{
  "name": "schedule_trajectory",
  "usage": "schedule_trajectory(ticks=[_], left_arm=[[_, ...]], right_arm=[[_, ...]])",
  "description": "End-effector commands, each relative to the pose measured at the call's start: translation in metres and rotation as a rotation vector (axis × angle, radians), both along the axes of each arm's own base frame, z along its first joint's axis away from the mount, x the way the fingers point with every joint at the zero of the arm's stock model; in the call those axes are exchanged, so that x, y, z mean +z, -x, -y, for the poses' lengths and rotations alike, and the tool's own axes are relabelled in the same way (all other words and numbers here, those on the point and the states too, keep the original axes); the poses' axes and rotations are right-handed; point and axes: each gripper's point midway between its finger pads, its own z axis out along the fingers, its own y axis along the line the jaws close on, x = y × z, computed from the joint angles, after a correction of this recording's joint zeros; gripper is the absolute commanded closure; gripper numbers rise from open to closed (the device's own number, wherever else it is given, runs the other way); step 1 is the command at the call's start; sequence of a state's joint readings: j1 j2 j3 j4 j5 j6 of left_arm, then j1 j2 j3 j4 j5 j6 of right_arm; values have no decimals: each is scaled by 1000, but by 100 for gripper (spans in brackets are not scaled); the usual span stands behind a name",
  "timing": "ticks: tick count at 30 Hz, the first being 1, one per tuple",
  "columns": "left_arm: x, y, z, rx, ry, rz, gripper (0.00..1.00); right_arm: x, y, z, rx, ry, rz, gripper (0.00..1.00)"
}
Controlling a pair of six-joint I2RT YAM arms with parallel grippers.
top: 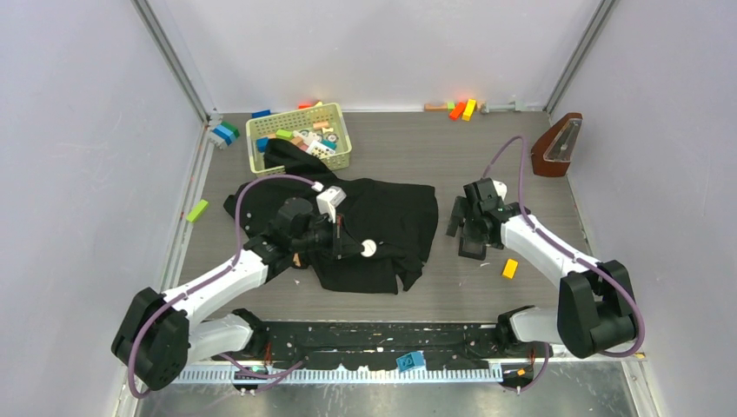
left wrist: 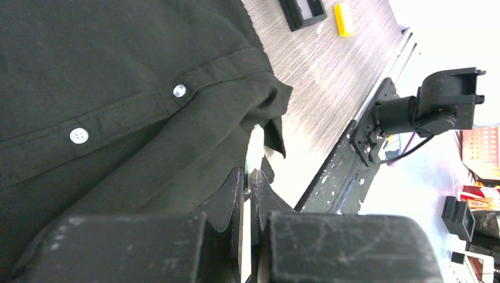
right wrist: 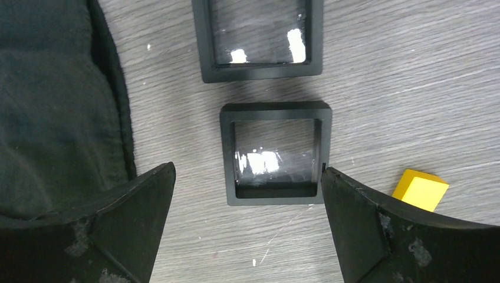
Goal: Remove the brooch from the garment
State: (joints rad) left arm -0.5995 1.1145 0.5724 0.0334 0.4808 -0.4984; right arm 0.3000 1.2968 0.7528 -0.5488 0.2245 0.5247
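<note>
Next, my right gripper shifts toward the yellow block, then lowers around the frame, since one finger overlaps the near black frame's edge by that block.
The black garment lies crumpled in the middle of the table, and two white buttons show on its placket. My left gripper rests over the cloth, shut on a thin whitish disc that is seen edge-on at the fingertips. In the top view the disc is a small white round spot. No orange-red brooch can be made out in any view. My right gripper hangs open just right of the garment's edge, its fingers empty above a small black square frame.
A second black frame lies beyond the first, and a yellow block sits to their right. A yellow basket of toy blocks stands behind the garment. A brown metronome is at the back right, and a green block lies at the left.
</note>
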Motion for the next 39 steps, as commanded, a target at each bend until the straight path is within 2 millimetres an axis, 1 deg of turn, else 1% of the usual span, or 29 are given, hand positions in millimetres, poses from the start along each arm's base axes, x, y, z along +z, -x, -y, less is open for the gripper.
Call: schedule_trajectory(ticks=[1, 2, 8, 15, 18, 23, 29, 34, 38, 39], left_arm=[[27, 0, 13, -55, 111, 83, 100], [27, 1, 13, -57, 111, 83, 100], [27, 5, 11, -59, 119, 82, 100], [30, 8, 11, -67, 129, 83, 100], [30, 8, 11, -68, 129, 83, 100], [30, 8, 11, -72, 129, 82, 100], [28, 9, 12, -76, 128, 76, 100], [28, 9, 12, -76, 126, 78, 100], [26, 8, 13, -81, 125, 72, 100], [26, 8, 14, -84, 127, 69, 100]], right_arm=[[5, -7, 15, -66, 58, 24, 0], [2, -5, 18, -83, 69, 8, 0], [-11, -1, 17, -98, 55, -51, 2], [-14, 0, 19, -122, 52, -66, 4], [-16, 0, 19, -121, 50, -75, 7], [-17, 0, 12, -109, 7, -82, 11], [-12, -2, 4, -99, -44, -63, 24], [-3, -3, -6, -79, -103, -45, 33], [10, -1, -25, -26, -207, -29, 40], [15, 1, -34, 0, -256, -27, 42]])
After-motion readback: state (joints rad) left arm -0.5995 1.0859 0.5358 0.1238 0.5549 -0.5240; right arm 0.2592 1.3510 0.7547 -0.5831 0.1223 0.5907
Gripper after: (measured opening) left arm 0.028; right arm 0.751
